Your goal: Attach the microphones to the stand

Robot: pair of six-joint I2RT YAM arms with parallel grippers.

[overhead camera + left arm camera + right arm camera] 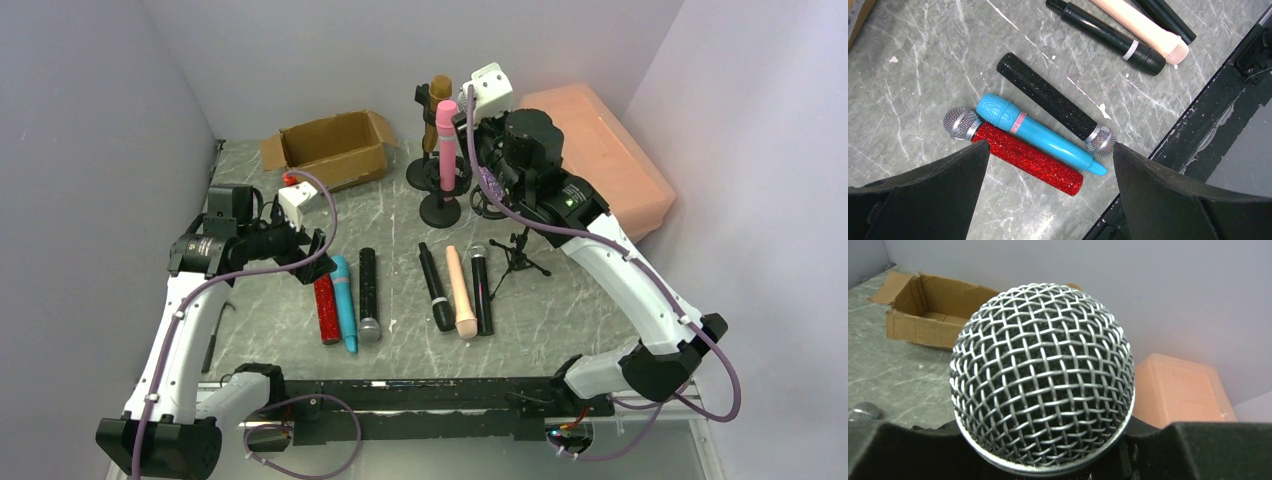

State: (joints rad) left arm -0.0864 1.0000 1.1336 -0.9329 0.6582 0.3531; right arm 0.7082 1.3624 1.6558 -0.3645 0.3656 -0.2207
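Observation:
The tripod stand's black ring is below my right gripper, so my right gripper needs to move down next, set the purple glitter microphone in it and let go.
My right gripper (480,150) is at the back by the round-base stands (440,210), shut on a microphone. Its silver mesh head (1043,370) fills the right wrist view between the fingers (893,450), and a purple glitter body (489,183) shows below the wrist. A pink microphone (447,145) and a gold one (438,95) stand upright in stands. My left gripper (310,262) hangs open over the red glitter microphone (1028,159), which lies beside the blue (1043,135) and black glitter (1048,97) ones. A black (436,287), a peach (461,292) and another black microphone (481,290) lie mid-table.
A small black tripod stand (518,255) stands right of the lying microphones. An open cardboard box (335,150) sits at the back left, a peach-coloured bin (600,150) at the back right. A black rail (440,395) runs along the near edge.

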